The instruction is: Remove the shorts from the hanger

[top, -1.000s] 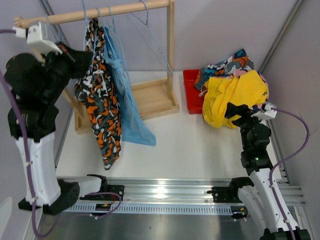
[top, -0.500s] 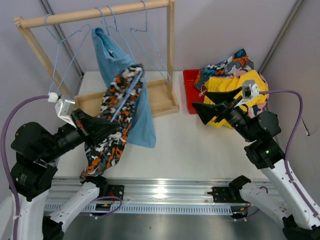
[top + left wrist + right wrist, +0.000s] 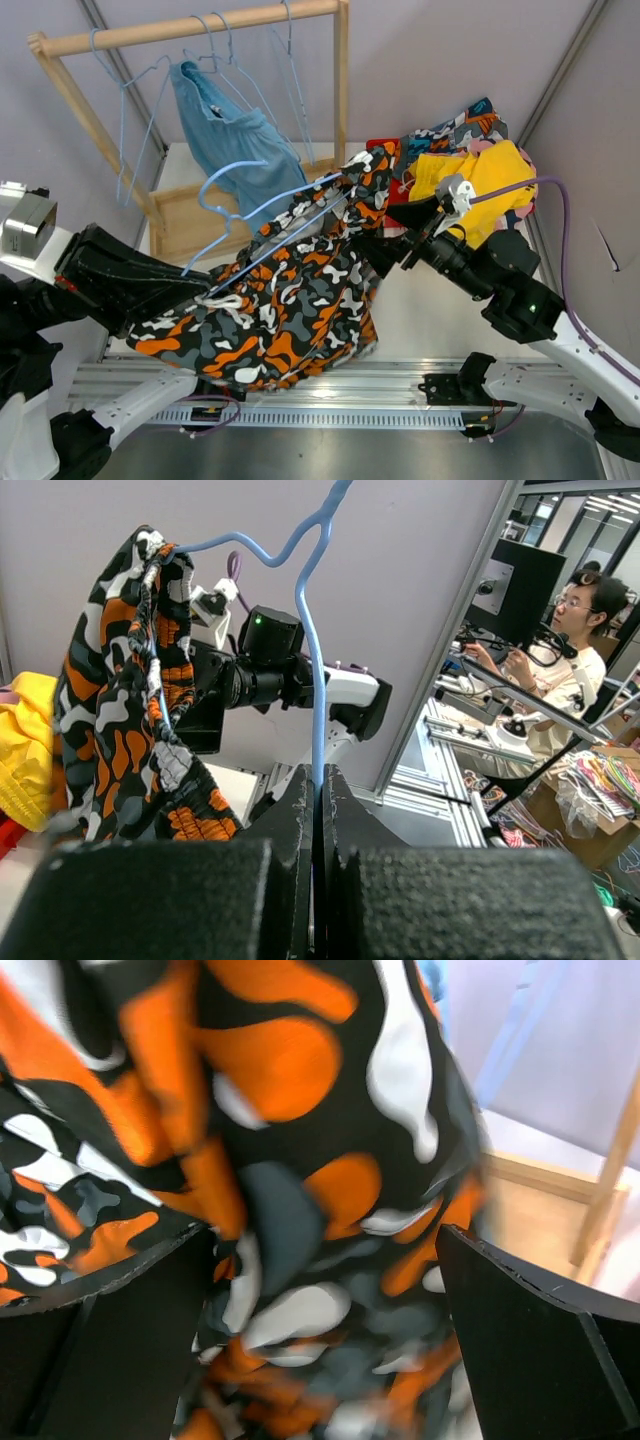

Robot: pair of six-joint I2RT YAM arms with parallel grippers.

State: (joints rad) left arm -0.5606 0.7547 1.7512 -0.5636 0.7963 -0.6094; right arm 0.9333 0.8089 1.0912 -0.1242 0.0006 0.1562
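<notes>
The shorts' far corner by the hanger's end [image 3: 382, 168] still covers the wire, so my right gripper will move outward along their edge and close there next.
My left gripper [image 3: 200, 288] is shut on the wire of a light blue hanger [image 3: 270, 225], and the wire runs up between its closed fingers in the left wrist view [image 3: 320, 776]. The black-orange-white blotched shorts [image 3: 290, 300] hang from that hanger over the front middle of the table, and show in the left wrist view [image 3: 120, 730]. My right gripper [image 3: 385, 245] is open at the shorts' right edge. In the right wrist view the cloth [image 3: 320, 1160] fills the gap between its spread fingers [image 3: 545, 1340]. The plain light blue shorts [image 3: 228, 135] still hang on the rack. The pink shorts are mostly hidden.
The wooden rack [image 3: 190, 28] stands at the back left with several bare blue hangers [image 3: 290, 70]. A red bin [image 3: 378, 148] at the back right holds the yellow shorts [image 3: 495, 180] and the blue-orange patterned shorts [image 3: 465, 125]. The rack's base [image 3: 545, 1195] lies behind the cloth.
My left arm has carried the hanger with the blotched shorts off the rail, to the front middle. My right gripper has swung left from the yellow pile onto the shorts.
</notes>
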